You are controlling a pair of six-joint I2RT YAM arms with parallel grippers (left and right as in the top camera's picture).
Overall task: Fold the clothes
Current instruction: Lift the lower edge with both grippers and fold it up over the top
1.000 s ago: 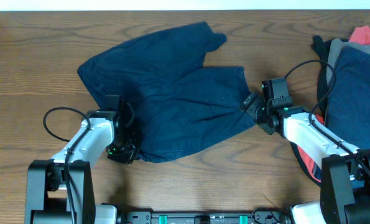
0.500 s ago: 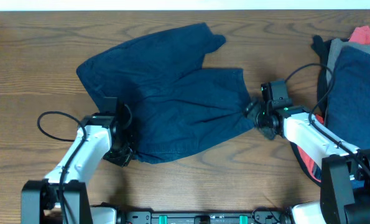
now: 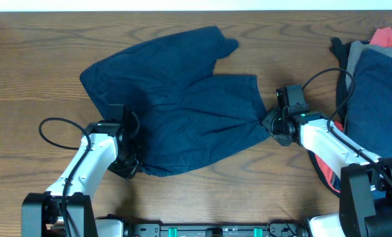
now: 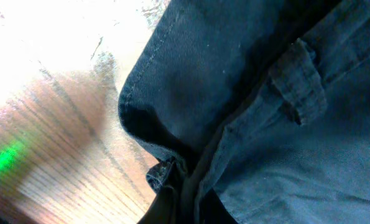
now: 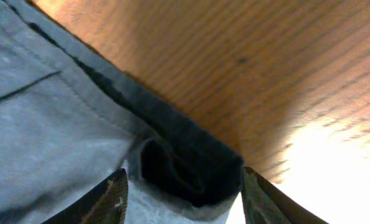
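My left gripper should next lift the fabric edge outward over the spread cloth, lower it to the garment's far side (image 3: pixel 110 71) and release it.
A large dark navy garment (image 3: pixel 182 105), shaped like shorts, lies spread on the wooden table (image 3: pixel 37 59). My left gripper (image 3: pixel 127 164) is at its lower left corner, shut on the fabric edge. In the left wrist view its fingers (image 4: pixel 185 208) pinch a hemmed fold, and a belt loop (image 4: pixel 300 84) shows. My right gripper (image 3: pixel 270 124) holds the garment's right corner, where the cloth gathers into creases. In the right wrist view its fingers (image 5: pixel 185 193) sit either side of a thick dark fold of cloth (image 5: pixel 191 168).
A pile of clothes lies at the right edge: a navy piece (image 3: pixel 377 92) on top, with grey (image 3: pixel 358 52), red (image 3: pixel 388 36) and black (image 3: pixel 338 46) ones beneath. A red and black piece (image 3: pixel 323 170) lies under my right arm.
My left gripper drew slightly away and toward the front edge with the garment's corner in it, while the right stayed about in place and began closing. The cloth between them is stretched flatter, and its lower edge has shifted.
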